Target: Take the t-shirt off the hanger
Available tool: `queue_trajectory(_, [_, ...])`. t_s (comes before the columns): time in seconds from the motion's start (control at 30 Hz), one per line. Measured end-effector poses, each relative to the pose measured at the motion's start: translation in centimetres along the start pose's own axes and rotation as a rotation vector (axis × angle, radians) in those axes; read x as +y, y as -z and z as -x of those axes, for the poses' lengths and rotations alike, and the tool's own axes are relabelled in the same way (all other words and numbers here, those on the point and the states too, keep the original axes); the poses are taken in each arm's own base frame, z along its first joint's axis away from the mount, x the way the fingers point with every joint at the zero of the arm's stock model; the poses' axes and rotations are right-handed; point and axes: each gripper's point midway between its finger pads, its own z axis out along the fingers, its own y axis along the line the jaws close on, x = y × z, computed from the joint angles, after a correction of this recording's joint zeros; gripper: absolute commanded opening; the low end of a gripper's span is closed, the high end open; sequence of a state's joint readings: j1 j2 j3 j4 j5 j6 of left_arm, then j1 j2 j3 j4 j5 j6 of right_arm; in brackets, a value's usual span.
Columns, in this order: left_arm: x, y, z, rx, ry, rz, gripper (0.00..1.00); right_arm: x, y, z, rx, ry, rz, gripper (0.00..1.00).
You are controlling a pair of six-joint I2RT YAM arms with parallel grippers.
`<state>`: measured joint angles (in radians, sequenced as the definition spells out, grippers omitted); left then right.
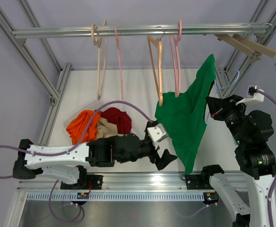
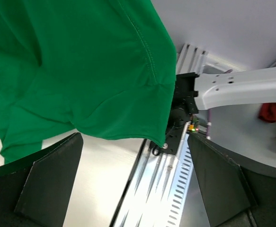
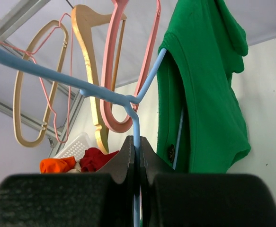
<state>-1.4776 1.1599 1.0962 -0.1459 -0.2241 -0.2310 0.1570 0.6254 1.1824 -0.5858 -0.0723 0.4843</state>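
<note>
The t-shirt's loose edge hangs beyond my left gripper's open fingers, so next I need to move that gripper to the right in the top view onto the t-shirt's trailing hem corner (image 1: 188, 167) (image 2: 155, 132).
A green t-shirt (image 1: 190, 118) hangs slack from a thin blue hanger (image 1: 224, 86) at the right of the top view, its hem trailing down towards the table's near edge. My right gripper (image 1: 215, 102) is shut on the blue hanger's (image 3: 137, 124) wire stem just below its fork. In the right wrist view the t-shirt (image 3: 204, 94) is draped over one hanger arm to the right. My left gripper (image 1: 162, 150) stands open by the shirt's lower hem. Its dark fingers (image 2: 52, 182) sit wide apart under the green t-shirt (image 2: 81, 61), with nothing between them.
A white basket (image 1: 67, 124) at the left holds orange, red and tan clothes. Empty wooden and pink hangers (image 1: 159, 66) hang from the metal rail (image 1: 128, 32); more wooden hangers (image 1: 251, 45) are at the top right. A slotted metal rail (image 2: 171, 189) runs along the near edge.
</note>
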Motion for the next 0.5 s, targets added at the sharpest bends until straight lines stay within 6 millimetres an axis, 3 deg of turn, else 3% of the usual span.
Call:
queue_trajectory(0.27, [-2.5, -6.7, -1.9, 0.081, -0.083, 0.025, 0.99, 1.4, 2.0, 1.4, -0.028, 0.004, 0.04, 0.0])
queue_trajectory(0.5, [-3.8, -9.2, -2.8, 0.102, -0.106, 0.025, 0.99, 1.9, 2.8, 1.5, -0.025, 0.005, 0.062, 0.0])
